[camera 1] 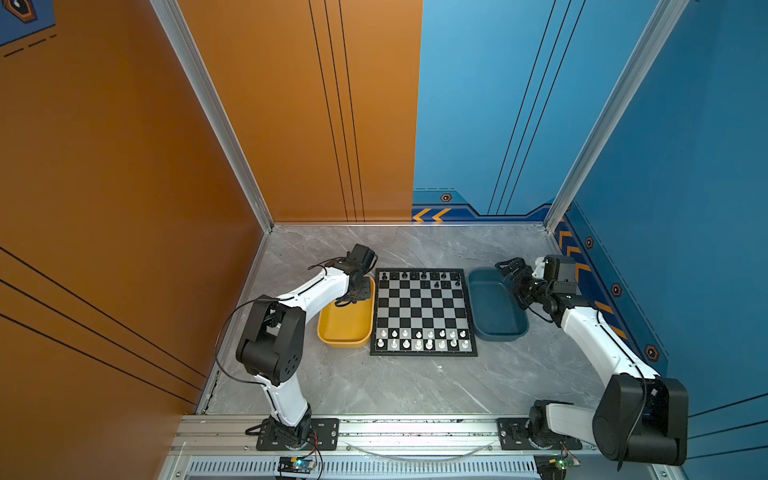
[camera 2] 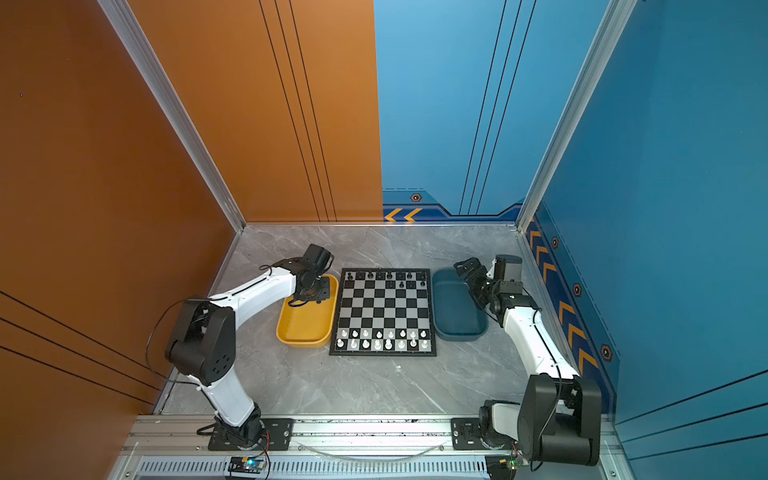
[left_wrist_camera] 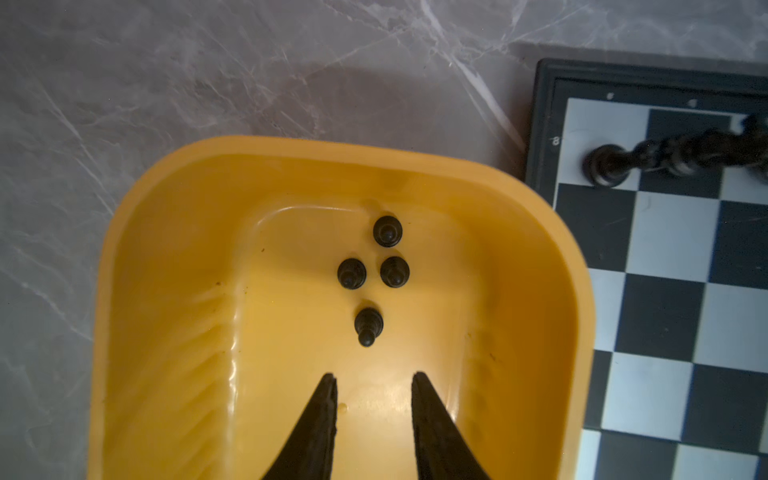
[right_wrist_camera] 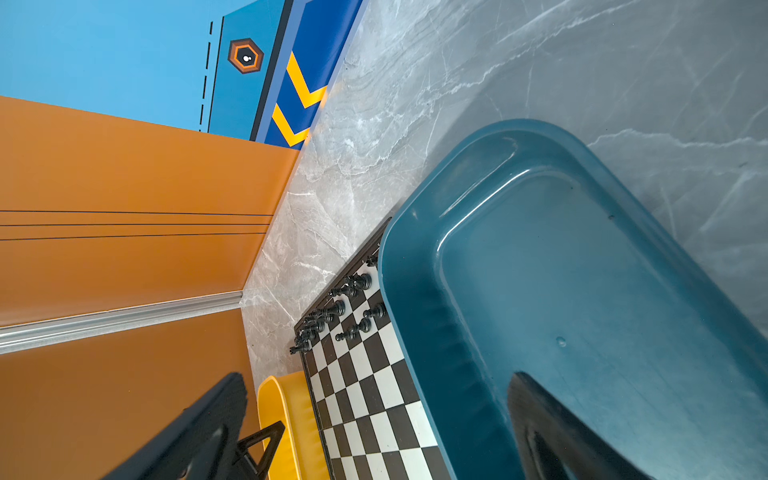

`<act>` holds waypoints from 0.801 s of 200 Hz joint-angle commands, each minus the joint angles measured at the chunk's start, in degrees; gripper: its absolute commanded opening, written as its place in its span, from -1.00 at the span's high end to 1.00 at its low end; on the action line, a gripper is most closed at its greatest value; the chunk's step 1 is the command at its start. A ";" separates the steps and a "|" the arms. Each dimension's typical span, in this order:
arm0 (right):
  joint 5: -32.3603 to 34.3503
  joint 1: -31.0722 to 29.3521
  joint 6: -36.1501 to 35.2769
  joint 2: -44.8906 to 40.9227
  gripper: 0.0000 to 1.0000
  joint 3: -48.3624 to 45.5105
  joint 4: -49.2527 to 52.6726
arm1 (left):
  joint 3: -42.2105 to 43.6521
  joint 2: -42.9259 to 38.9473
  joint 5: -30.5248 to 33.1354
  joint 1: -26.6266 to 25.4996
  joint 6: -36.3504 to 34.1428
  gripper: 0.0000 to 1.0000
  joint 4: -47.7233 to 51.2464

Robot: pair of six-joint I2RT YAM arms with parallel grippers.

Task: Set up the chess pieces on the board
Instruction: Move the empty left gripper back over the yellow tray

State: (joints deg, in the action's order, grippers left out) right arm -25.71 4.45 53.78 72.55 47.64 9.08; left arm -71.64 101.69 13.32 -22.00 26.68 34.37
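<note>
The nearest black pawn is below my left gripper in the yellow tray (left_wrist_camera: 332,145) and both its sides are free, so my left gripper should next go down to close around it.
The board (camera 1: 415,309) lies at mid-table in both top views. Black chess pieces (camera 1: 419,275) fill its far row, and a few (camera 1: 440,285) stand on the second row. Several black pawns (left_wrist_camera: 368,325) stand in the far end of the yellow tray (left_wrist_camera: 332,145). My left gripper (left_wrist_camera: 374,378) hovers over that tray just short of the nearest pawn, open, with nothing between its fingers (left_wrist_camera: 328,415). My right gripper (right_wrist_camera: 376,376) hangs wide open over the far end of the dark blue tray (right_wrist_camera: 582,291), holding nothing.
White chessmen (camera 1: 422,338) fill the board's two near rows. The yellow tray (camera 1: 345,343) touches the board's left edge and the dark blue tray (camera 1: 498,328), which holds no pieces, its right edge. Orange and blue walls close in the marble table.
</note>
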 commanded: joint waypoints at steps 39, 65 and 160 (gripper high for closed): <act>0.49 -0.23 -1.32 -0.13 -0.99 1.19 1.64 | 0.78 2.69 -1.90 1.67 1.10 0.39 -0.97; 0.58 -0.23 -1.40 -0.11 -0.99 1.23 1.71 | 0.69 3.90 -2.18 2.04 1.26 0.43 -1.32; 0.58 -0.23 -1.40 -0.18 -0.99 1.33 1.86 | 0.52 6.22 -3.23 2.58 1.79 0.56 -2.43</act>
State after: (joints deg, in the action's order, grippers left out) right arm -25.71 4.45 53.78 72.55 47.64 9.10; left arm -71.59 106.76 11.33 -19.84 27.57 32.27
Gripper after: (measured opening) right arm 0.998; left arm 0.226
